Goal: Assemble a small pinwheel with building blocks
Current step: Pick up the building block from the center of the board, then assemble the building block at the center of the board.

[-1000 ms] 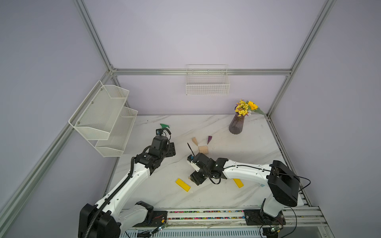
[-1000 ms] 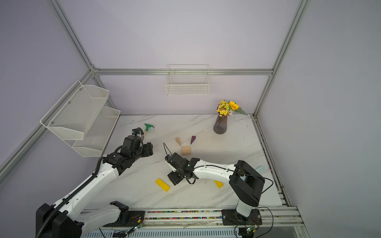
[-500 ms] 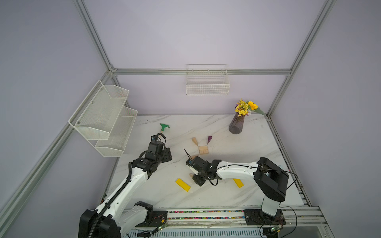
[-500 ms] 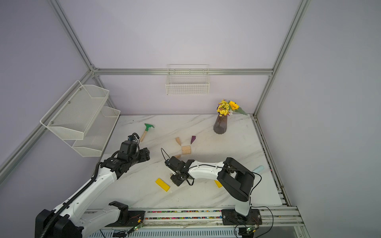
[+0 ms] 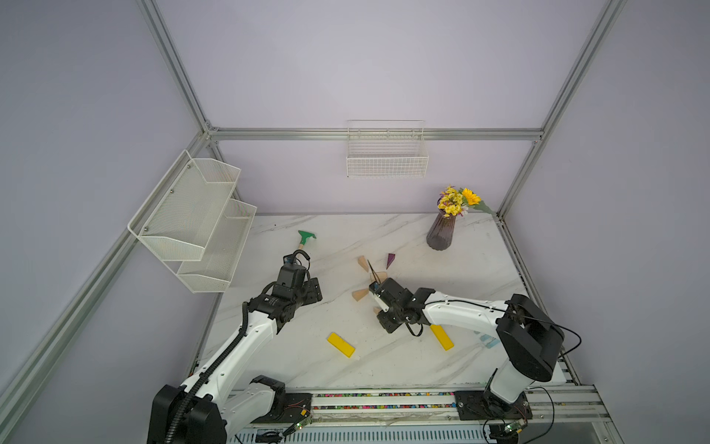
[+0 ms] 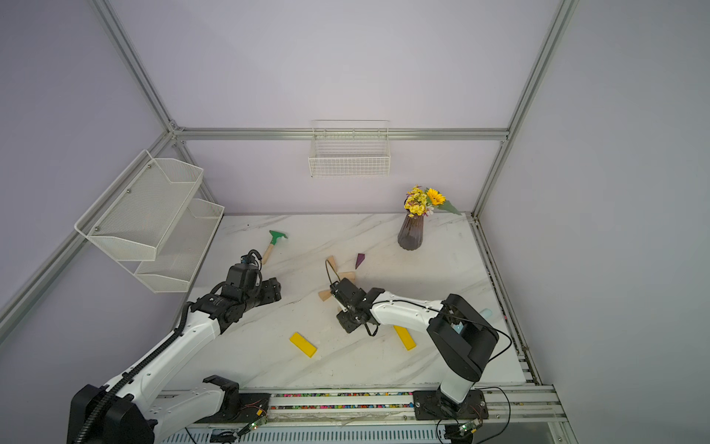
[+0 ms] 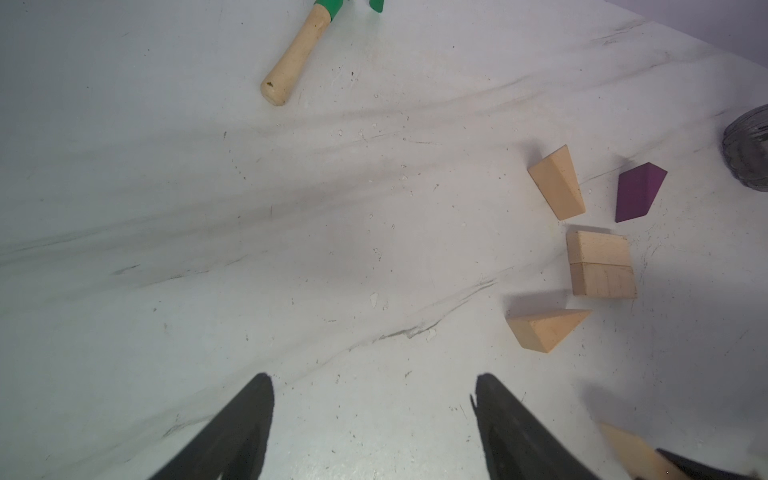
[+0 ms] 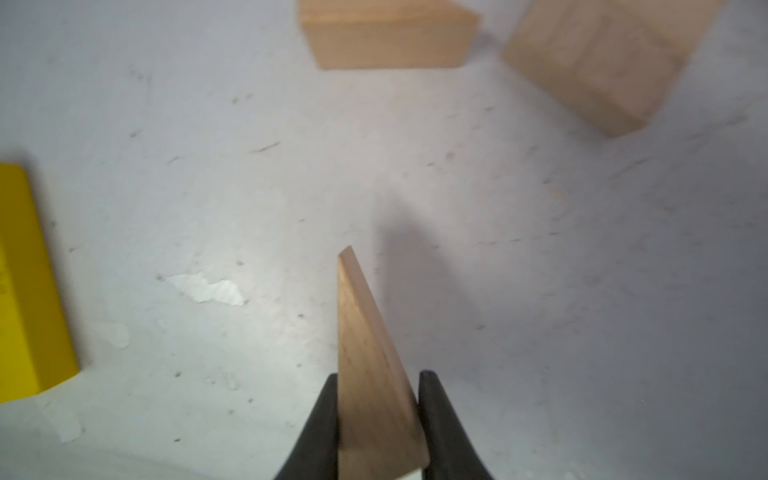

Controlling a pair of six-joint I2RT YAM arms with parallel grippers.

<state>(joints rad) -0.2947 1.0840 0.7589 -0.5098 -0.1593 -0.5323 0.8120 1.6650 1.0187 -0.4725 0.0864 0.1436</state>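
The bare tabletop beside the square's near corner is outward and below my right gripper, so my right gripper will move outward and down next to let go of the tan wedge.
My right gripper is shut on a tan wedge, whose thin end points ahead above the table. In both top views that gripper sits just in front of the two tan blocks, which lie side by side as a square. Around the square lie a tan wedge, a purple wedge and another tan wedge. Two yellow bars lie nearer the front. My left gripper hovers open and empty, left of the blocks.
A green-headed rake lies at the back left, its wooden handle pointing toward my left arm. A dark vase of flowers stands at the back right. A pale blue fork lies under my right arm. Wire shelves hang at left.
My right gripper has closed on the tan wedge. My left arm has drawn back from the rake toward the front, still open.
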